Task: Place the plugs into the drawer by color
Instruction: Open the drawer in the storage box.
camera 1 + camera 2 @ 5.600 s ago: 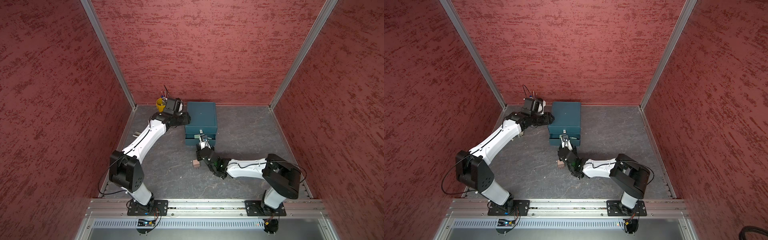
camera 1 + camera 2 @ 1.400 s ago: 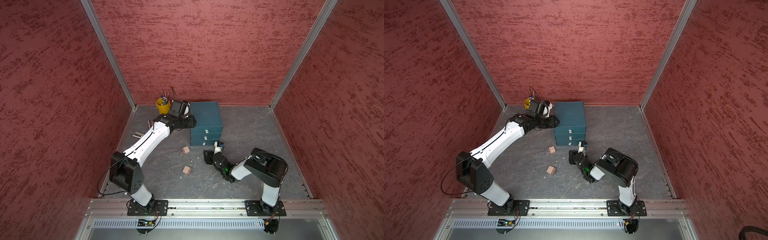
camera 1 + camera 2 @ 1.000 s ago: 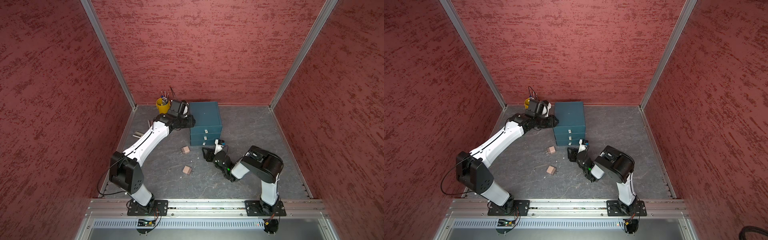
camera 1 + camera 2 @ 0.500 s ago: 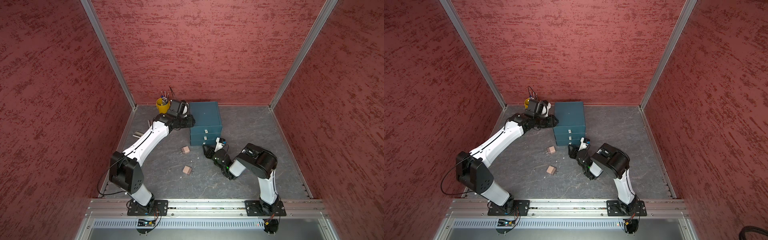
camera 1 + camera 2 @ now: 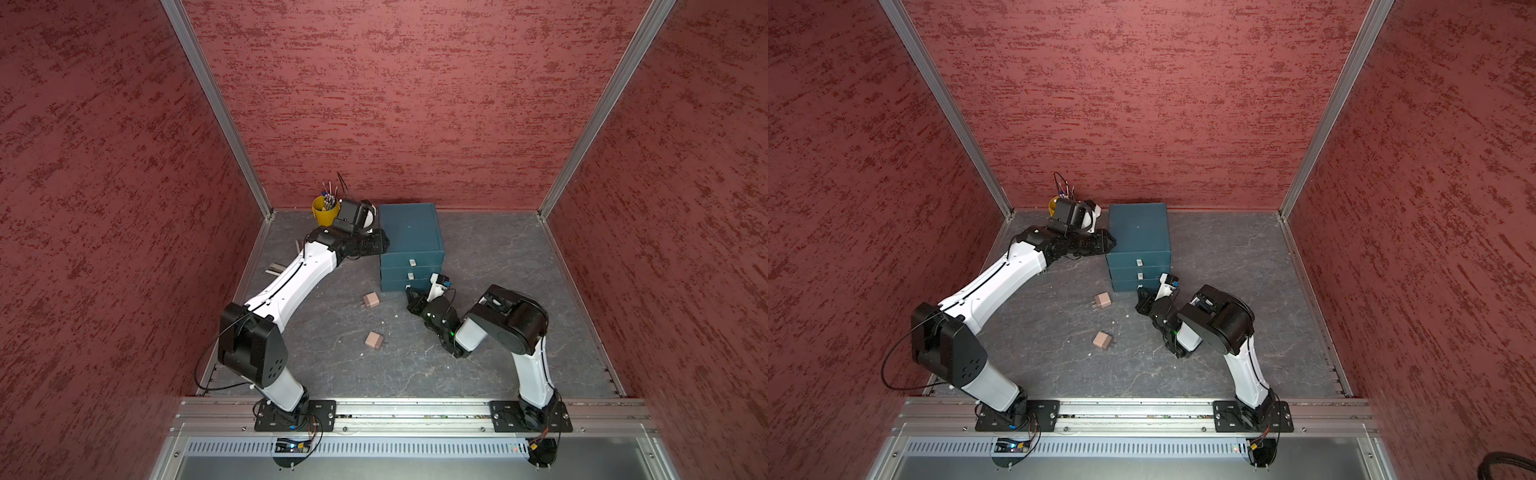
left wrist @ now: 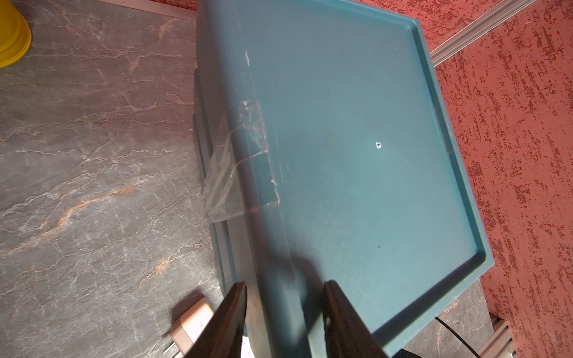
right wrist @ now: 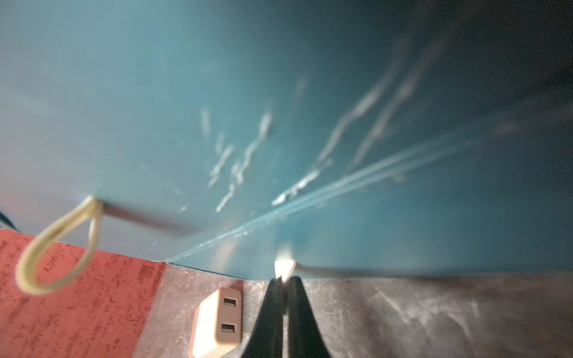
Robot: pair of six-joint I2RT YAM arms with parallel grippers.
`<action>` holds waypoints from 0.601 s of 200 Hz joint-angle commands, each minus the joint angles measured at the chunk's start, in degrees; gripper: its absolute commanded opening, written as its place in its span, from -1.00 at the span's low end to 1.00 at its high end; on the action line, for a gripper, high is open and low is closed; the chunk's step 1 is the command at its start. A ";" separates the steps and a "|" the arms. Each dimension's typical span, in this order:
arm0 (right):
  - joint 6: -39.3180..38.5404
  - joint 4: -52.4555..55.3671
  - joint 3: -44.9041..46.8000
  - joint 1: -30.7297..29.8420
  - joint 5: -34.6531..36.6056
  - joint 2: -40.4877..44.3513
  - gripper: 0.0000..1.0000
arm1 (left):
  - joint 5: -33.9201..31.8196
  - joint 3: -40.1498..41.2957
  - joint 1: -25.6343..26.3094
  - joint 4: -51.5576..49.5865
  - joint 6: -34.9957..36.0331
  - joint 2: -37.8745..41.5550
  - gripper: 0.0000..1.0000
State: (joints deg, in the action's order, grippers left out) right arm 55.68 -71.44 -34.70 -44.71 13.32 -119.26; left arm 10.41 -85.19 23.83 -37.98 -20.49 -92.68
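Observation:
The right gripper pulls the bottom drawer's cream tab back over the grey floor (image 5: 415, 337) beside the near plug next and releases, because the drawer is still pushed in.
Two pinkish-tan plugs (image 5: 371, 300) (image 5: 374, 340) lie on the grey floor left of the teal drawer unit (image 5: 409, 232), and both top views show them. All three drawers are pushed in. My right gripper (image 7: 282, 280) is low at the unit's front, shut on the bottom drawer's cream pull tab (image 7: 283, 266); one plug (image 7: 217, 322) lies just beside it. My left gripper (image 6: 285, 285) straddles the unit's top left rim, one finger outside the wall and one on the top, clamping it.
A yellow cup (image 5: 324, 210) of pens stands at the back left, behind my left wrist. Small metal pieces (image 5: 276, 270) lie along the left wall. Another drawer's cream loop (image 7: 59, 248) hangs free. Red walls close in three sides.
My right gripper has moved down to the bottom drawer's front and closed on its pull tab. The left arm has stayed where it was, and both plugs lie where they were.

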 commanded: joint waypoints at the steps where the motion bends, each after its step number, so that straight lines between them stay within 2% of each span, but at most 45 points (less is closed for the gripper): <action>1: 0.48 -2.82 0.51 0.50 0.81 -1.13 -1.00 | -1.11 1.16 -0.70 -3.03 1.43 -1.37 -0.13; 42: -0.08 -4.61 5.69 -0.19 -0.22 0.93 -1.00 | -1.30 1.57 -0.81 -2.72 1.05 -1.18 -0.13; 91: -0.70 0.34 14.64 -5.53 1.78 7.99 -1.00 | -1.67 1.95 -0.81 -2.27 0.64 -1.01 -0.12; 105: -0.08 1.82 17.96 -7.43 3.51 11.33 -1.00 | -1.65 2.11 -0.81 -2.19 0.58 -0.92 -0.13; 120: 0.24 7.95 21.19 -9.94 6.19 17.94 -1.00 | -1.75 2.11 -0.81 -2.27 0.39 -0.72 -0.12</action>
State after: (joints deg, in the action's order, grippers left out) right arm 55.55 -72.82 -18.48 -51.92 13.56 -108.79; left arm 10.41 -84.84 23.49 -37.41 -20.56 -92.68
